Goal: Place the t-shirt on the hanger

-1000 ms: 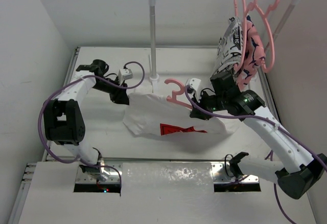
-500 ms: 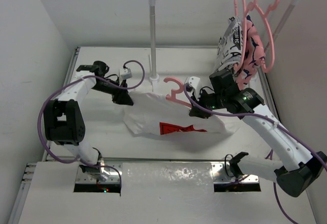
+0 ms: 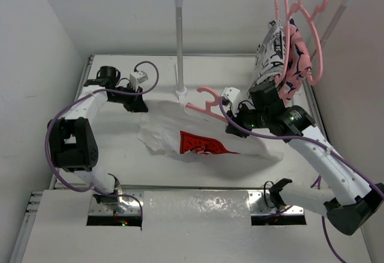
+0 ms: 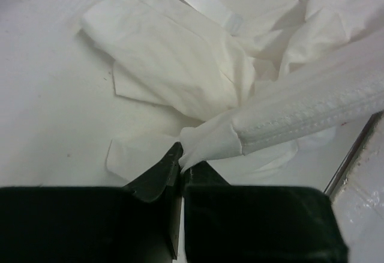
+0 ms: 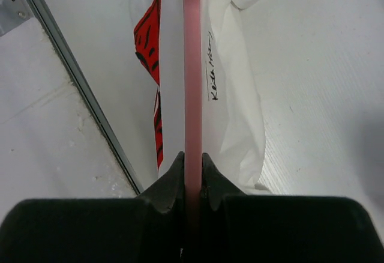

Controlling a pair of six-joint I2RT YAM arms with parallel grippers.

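The robot's right gripper should next move up and outward, turning as it goes, to the rack's top bar beside the hangers that already hold clothes and let go, since the hanger's hook sticks out clear of the shirt.
The white t-shirt [image 3: 210,146] with a red graphic lies stretched across the middle of the table. My left gripper [image 3: 140,105] is shut on the shirt's stitched edge at its left end; the left wrist view shows the cloth [image 4: 180,77] pinched between the jaws of the left gripper [image 4: 181,162]. My right gripper [image 3: 231,126] is shut on the pink hanger [image 3: 207,99], whose hook sticks out above the shirt. In the right wrist view the hanger's bar [image 5: 192,65] runs from the right gripper [image 5: 192,162] into the t-shirt [image 5: 231,95].
A white clothes rack stands at the back, its pole [image 3: 179,41] just behind the shirt. Spare pink hangers [image 3: 313,35], a black-and-white garment [image 3: 271,47] and a pink-and-navy garment [image 3: 298,59] hang at its right end. The metal table edge [image 5: 78,89] runs close by.
My left gripper has moved back and left, pulling the shirt's edge with it. The shirt is spread wider and the red graphic shows more fully. The hanger has shifted slightly back.
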